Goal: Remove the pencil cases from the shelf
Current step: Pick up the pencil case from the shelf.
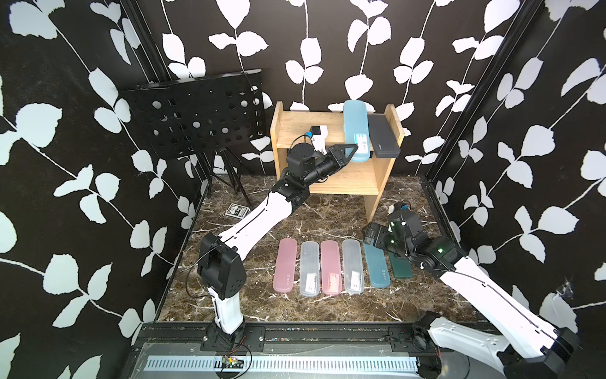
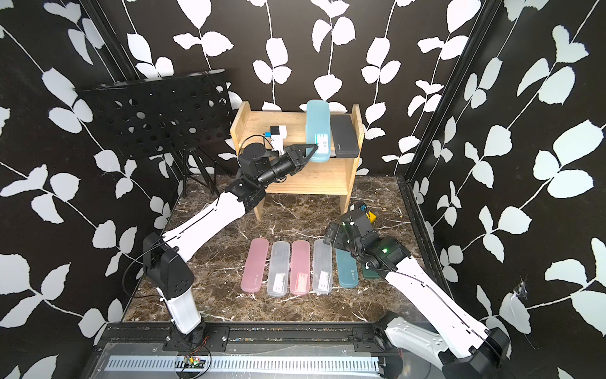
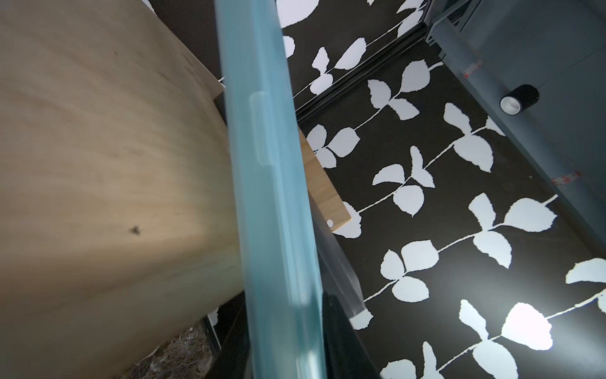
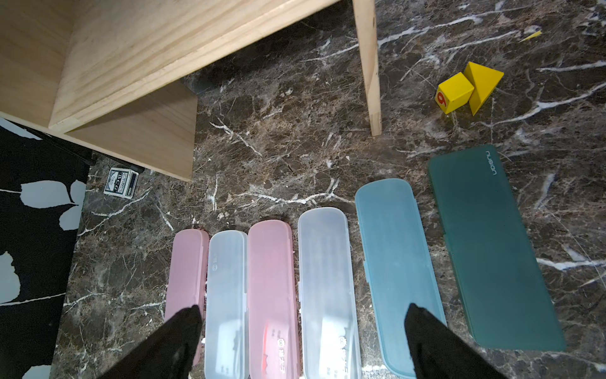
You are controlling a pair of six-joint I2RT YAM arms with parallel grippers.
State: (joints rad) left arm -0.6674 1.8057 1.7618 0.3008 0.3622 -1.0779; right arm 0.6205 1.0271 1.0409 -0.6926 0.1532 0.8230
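The light blue case's near end is already taken, so my right gripper will next swing over the floor row toward my left gripper, onto the light blue case's free length.
On the wooden shelf's top tier, a light blue pencil case overhangs the front edge beside a dark grey one. My left gripper is shut on the blue case's near end. Several cases lie in a row on the marble floor: pink, frosted, teal, dark green. Above that row hangs my right gripper, open, holding nothing.
A black perforated music stand stands left of the shelf. A small patterned card box lies on the floor near its tripod. Two yellow blocks sit right of the shelf's leg. Patterned walls close in on three sides.
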